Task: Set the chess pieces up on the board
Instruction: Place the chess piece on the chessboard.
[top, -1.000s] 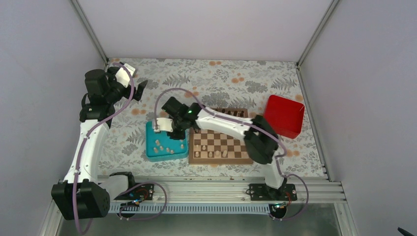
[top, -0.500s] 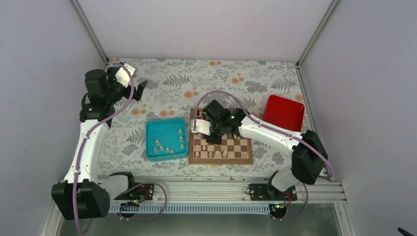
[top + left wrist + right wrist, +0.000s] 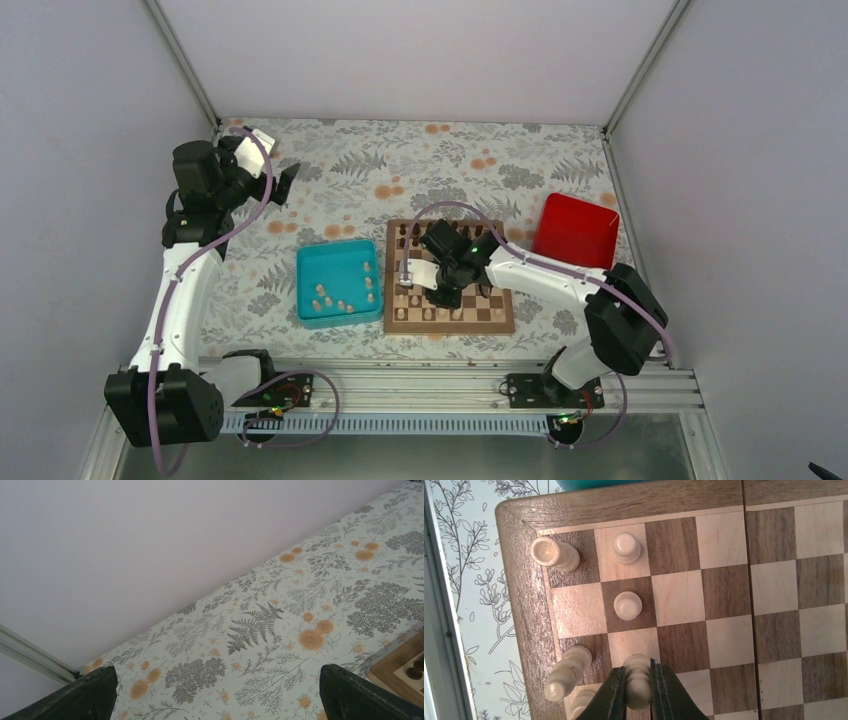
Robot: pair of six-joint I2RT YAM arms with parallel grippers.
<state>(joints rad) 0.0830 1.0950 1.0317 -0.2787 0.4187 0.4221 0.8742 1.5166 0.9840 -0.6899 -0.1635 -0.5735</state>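
The light square next in the pawn row (image 3: 633, 644) is empty beneath the held pawn, so my right gripper will lower over it next and release the pawn there.
The wooden board (image 3: 449, 278) lies in the middle of the table, and its near left corner fills the right wrist view (image 3: 519, 575). My right gripper (image 3: 639, 690) is shut on a pale pawn (image 3: 638, 667) and holds it over the board's squares near that corner; in the top view the gripper (image 3: 443, 292) hangs over the board's near left part. Several pale pieces (image 3: 628, 605) stand on nearby squares. More pale pieces (image 3: 340, 297) lie in the teal tray (image 3: 311, 262). My left gripper (image 3: 215, 700) is open and empty, raised at the far left (image 3: 285, 185).
A red box (image 3: 577, 233) stands right of the board. Dark pieces (image 3: 405, 230) line the board's far edge. The flowered tablecloth (image 3: 450, 160) covers the table, with white walls around it. A metal rail (image 3: 440, 375) runs along the near edge.
My right gripper has moved from the teal tray rightward over the board and down toward its near left squares, carrying the pale pawn. The left arm has not moved.
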